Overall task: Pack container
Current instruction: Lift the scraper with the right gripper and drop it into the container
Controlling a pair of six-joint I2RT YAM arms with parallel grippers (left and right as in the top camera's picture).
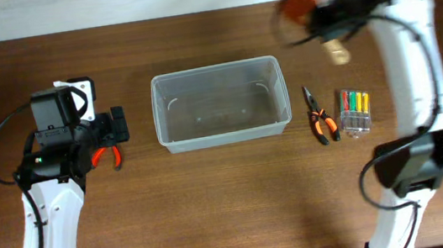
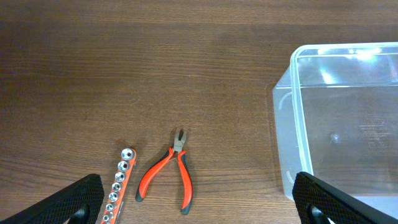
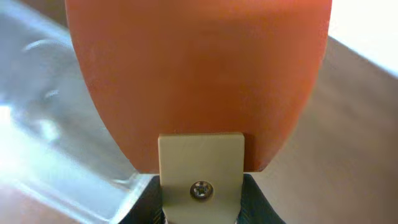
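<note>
The spatula needs to go back and to the left in the overhead view. My right gripper should move it over the tub's opening (image 1: 219, 100) (image 3: 61, 111).
The container (image 1: 215, 68) is a clear plastic tub at the table's middle, and nothing shows inside it. It also shows at the right of the left wrist view (image 2: 342, 124) and at the left of the right wrist view (image 3: 43, 130). My right gripper (image 1: 335, 10) (image 3: 200, 205) is shut on the beige handle of an orange-bladed spatula (image 1: 301, 1) (image 3: 199, 74), held in the air beyond the tub's far right corner. My left gripper (image 1: 113, 127) (image 2: 202, 202) is open and empty, above red-handled pliers (image 2: 168, 177) left of the tub.
An orange socket rail (image 2: 118, 183) lies beside the red pliers. Right of the tub lie orange-and-black pliers (image 1: 320, 120) and a clear case of coloured bits (image 1: 354, 112).
</note>
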